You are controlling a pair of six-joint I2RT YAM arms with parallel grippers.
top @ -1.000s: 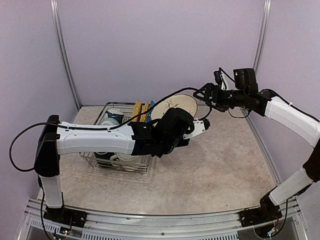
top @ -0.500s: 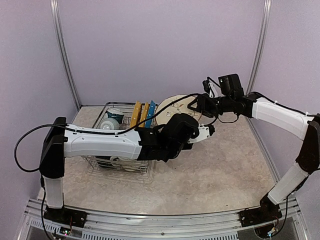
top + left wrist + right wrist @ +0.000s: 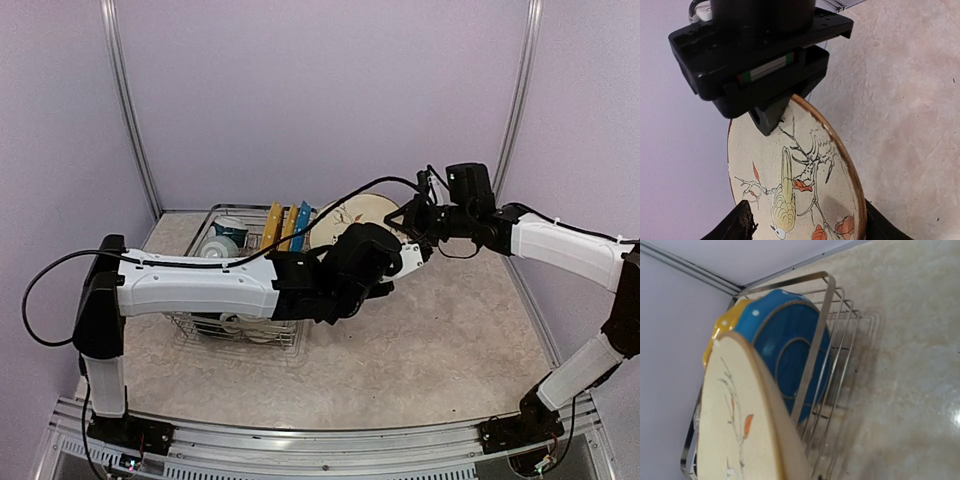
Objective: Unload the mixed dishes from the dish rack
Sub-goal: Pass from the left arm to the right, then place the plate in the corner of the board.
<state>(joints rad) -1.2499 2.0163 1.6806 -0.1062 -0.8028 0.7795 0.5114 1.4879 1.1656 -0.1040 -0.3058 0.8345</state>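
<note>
The bare tabletop lies below my right gripper and to its right in the top view, so I should carry the plate down that way and release it.
A cream plate (image 3: 356, 211) painted with a bird and branches stands tilted just right of the dish rack (image 3: 195, 331). My right gripper (image 3: 411, 216) is shut on its upper rim; in the left wrist view its black finger (image 3: 770, 117) presses the plate (image 3: 800, 185). My left gripper (image 3: 807, 222) is open, with one finger on each side of the plate's lower part. A blue dotted plate (image 3: 785, 340) and a yellow plate (image 3: 722, 325) stand upright in the rack (image 3: 815, 340) behind the cream plate (image 3: 735, 430).
The rack also holds a dark mug (image 3: 230, 230) and a white-inside bowl (image 3: 217, 247), with more dishes hidden under my left arm. Purple walls close the back and sides. The beige tabletop (image 3: 450, 330) stretches right of the rack.
My right gripper has moved in from the right and shut on the cream plate's rim. My left gripper, shut on that plate before, has opened.
</note>
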